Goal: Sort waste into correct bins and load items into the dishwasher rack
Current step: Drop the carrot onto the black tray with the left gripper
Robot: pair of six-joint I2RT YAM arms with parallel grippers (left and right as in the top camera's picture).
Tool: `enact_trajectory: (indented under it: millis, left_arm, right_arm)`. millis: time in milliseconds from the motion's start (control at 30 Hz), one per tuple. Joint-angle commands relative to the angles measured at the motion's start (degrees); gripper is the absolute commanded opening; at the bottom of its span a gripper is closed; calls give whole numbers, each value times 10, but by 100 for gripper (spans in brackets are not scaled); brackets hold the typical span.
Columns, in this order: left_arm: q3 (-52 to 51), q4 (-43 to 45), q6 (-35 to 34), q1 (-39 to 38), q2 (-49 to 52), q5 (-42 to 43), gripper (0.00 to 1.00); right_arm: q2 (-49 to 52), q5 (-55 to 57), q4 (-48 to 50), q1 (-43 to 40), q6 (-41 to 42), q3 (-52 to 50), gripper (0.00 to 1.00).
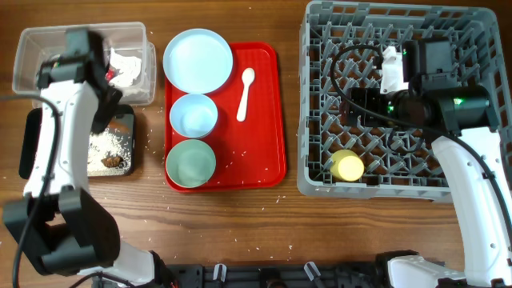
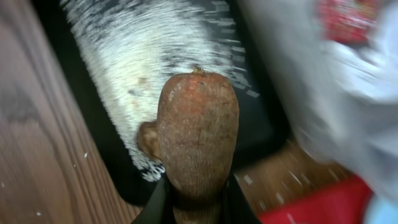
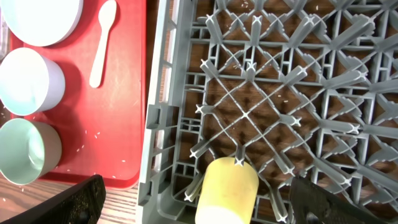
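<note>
The black tray already holds food scraps. My left gripper will next bring the brown sausage-shaped piece [image 2: 198, 137] down onto that tray's white rice and release it there.
My left gripper [image 1: 108, 114] is shut on the brown sausage-shaped piece [image 2: 198, 137] and holds it over the black tray [image 1: 38, 152]. White rice [image 2: 155, 50] and a small brown lump [image 2: 147, 140] lie in that tray [image 2: 81, 106]. The clear tub [image 1: 48, 48] holds crumpled tissue [image 1: 124, 68]; a red wrapper [image 2: 348, 18] shows blurred. My right gripper [image 3: 205, 205] is open above the grey rack [image 1: 307, 96], behind the yellow cup [image 3: 227, 190] lying there [image 1: 348, 166]. The plate [image 1: 198, 60], blue-white bowl [image 1: 193, 114], mint bowl [image 1: 190, 162] and spoon [image 1: 246, 92] sit on the red tray [image 1: 264, 152].
The red tray lies between the bins and the rack, close to the rack's left wall [image 3: 161, 124]. Stray rice grains dot the red tray and the wooden table. My right arm reaches across the rack's upright pegs.
</note>
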Motion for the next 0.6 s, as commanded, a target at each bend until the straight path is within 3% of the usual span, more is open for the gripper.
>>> enact_trajectory:
  millis: [0,100,200,300,367,567]
  left_arm:
    - [-99,83,-128,47,17,-23,4]
    - [-170,182,-128,65,19,-21,6]
    - [-202,231,-128,68,19,-21,15]
    - [-204,234,-107,68,19,-21,41]
    - [-204,236,-83,68,18,-21,48]
    - [-154,202,112,63,-22,5,53]
  right_arm:
    - [7,-10,3,3,-12,7,96]
    - [7,-10,4,3,-12,6,96]
    - [7,-10,4,3,-12,6,96]
    - [7,-10,4,3,-12,6,96]
    - [7,-10,4,3,-12,6,96]
    - [7,-10,10,3,-12,6,96]
